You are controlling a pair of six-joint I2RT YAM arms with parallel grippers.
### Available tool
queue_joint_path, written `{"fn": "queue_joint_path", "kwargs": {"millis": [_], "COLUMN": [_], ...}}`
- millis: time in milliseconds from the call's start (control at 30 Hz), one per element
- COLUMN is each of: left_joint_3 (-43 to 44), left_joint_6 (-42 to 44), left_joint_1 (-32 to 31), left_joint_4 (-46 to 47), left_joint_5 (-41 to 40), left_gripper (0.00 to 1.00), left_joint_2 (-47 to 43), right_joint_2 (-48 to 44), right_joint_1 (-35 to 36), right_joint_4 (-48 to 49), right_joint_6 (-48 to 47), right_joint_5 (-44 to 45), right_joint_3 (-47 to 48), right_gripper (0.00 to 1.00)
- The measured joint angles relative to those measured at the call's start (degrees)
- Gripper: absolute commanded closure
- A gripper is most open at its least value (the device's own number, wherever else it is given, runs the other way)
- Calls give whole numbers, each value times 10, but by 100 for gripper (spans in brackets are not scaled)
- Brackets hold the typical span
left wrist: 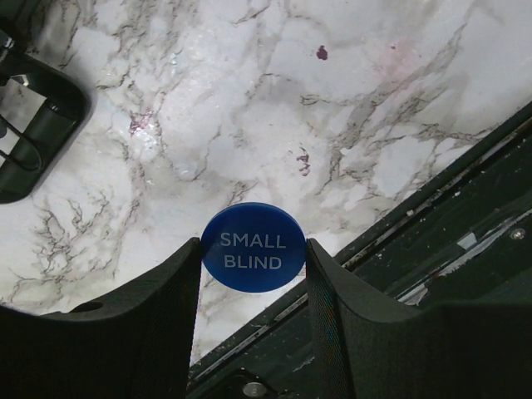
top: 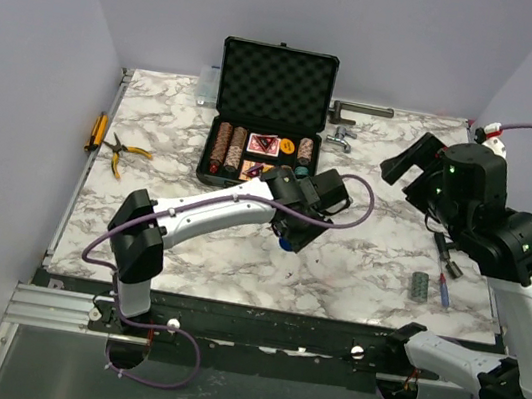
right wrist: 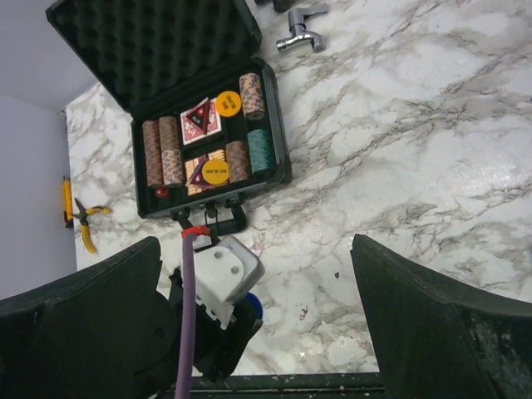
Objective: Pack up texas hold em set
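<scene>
I should next lift the blue disc outward with my left gripper and release it over the tray's middle (top: 260, 158), because that spot lies outward, near the yellow discs already packed.
The black foam-lined case (top: 276, 85) stands open at the back of the marble table, also seen in the right wrist view (right wrist: 158, 41). Its tray holds brown chip stacks (right wrist: 152, 154), a teal stack (right wrist: 260, 148), red-backed cards (right wrist: 199, 120), two yellow discs (right wrist: 229, 103) and a red die (right wrist: 163, 192). In front of the case, my left gripper (left wrist: 253, 270) is shut on a blue "SMALL BLIND" disc (left wrist: 253, 248), lifted a little off the table (top: 284, 244). My right gripper (top: 408, 163) hovers open and empty at the right, its fingers (right wrist: 91, 316) wide apart.
Yellow-handled pliers (top: 124, 150) and a yellow tool (top: 98, 130) lie at the left edge. Metal fittings (top: 342, 136) sit right of the case, with a clear box (top: 209, 84) behind its left side. A stack of grey-green chips (top: 420, 286) and a pen (top: 444, 289) lie near the right arm.
</scene>
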Motion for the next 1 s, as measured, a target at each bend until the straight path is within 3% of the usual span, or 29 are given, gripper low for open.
{"fn": "queue_joint_path", "kwargs": {"millis": [400,1000], "left_joint_3": [65,269], "left_joint_6": [-2,-89], "left_joint_1": [122,249], "left_joint_4": [-4,-35], "left_joint_5": [1,52], "left_gripper": [65,66], "left_joint_2": [6,154], "right_joint_2": [7,0], "right_joint_1": [0,0], "right_joint_4": [48,76], "right_joint_6": [-3,17], "right_joint_5": [29,32], "right_joint_3": [-23,-75], "right_gripper": [0,0]}}
